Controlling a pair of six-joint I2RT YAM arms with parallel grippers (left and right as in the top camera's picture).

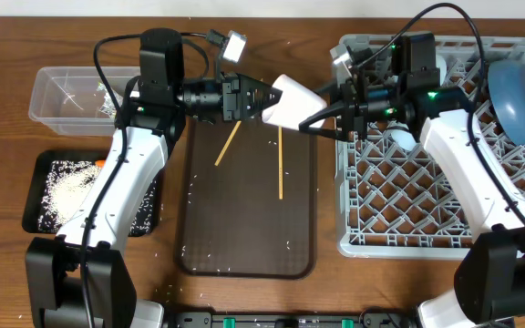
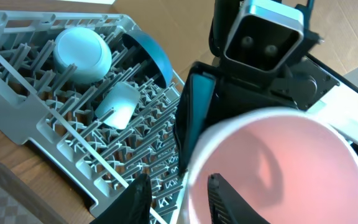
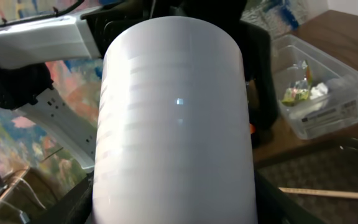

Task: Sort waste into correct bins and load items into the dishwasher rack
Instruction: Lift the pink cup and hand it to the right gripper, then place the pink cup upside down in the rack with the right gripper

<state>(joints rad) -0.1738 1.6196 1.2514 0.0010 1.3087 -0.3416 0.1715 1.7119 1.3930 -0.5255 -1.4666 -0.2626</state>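
Note:
The right gripper swings over and lowers the pink cup (image 1: 290,98) next. Free pegs of the rack by the light-blue cup (image 1: 430,161) lie below it, to its right in the overhead view.
The pale pink cup (image 1: 290,98) hangs sideways in mid-air between both arms, above the brown tray. My right gripper (image 1: 305,115) is shut on the cup's body (image 3: 173,112), one finger down each side. My left gripper (image 1: 261,98) is at the cup's mouth (image 2: 278,168). Its jaws stand apart, astride the rim, one finger (image 2: 219,196) inside and one outside, not pinching. Two chopsticks (image 1: 228,144) (image 1: 281,164) lie on the brown tray. The dishwasher rack (image 1: 427,182) holds the large blue bowl (image 1: 518,91), the small light-blue bowl (image 2: 82,53) and the light-blue cup (image 2: 120,106).
The clear tub (image 1: 66,96) at the back left holds wrappers and tissue (image 3: 303,90). In front of it, the black tray (image 1: 39,196) carries rice (image 1: 71,182). The dark brown serving tray (image 1: 244,228) lies in the middle, with stray rice grains around it.

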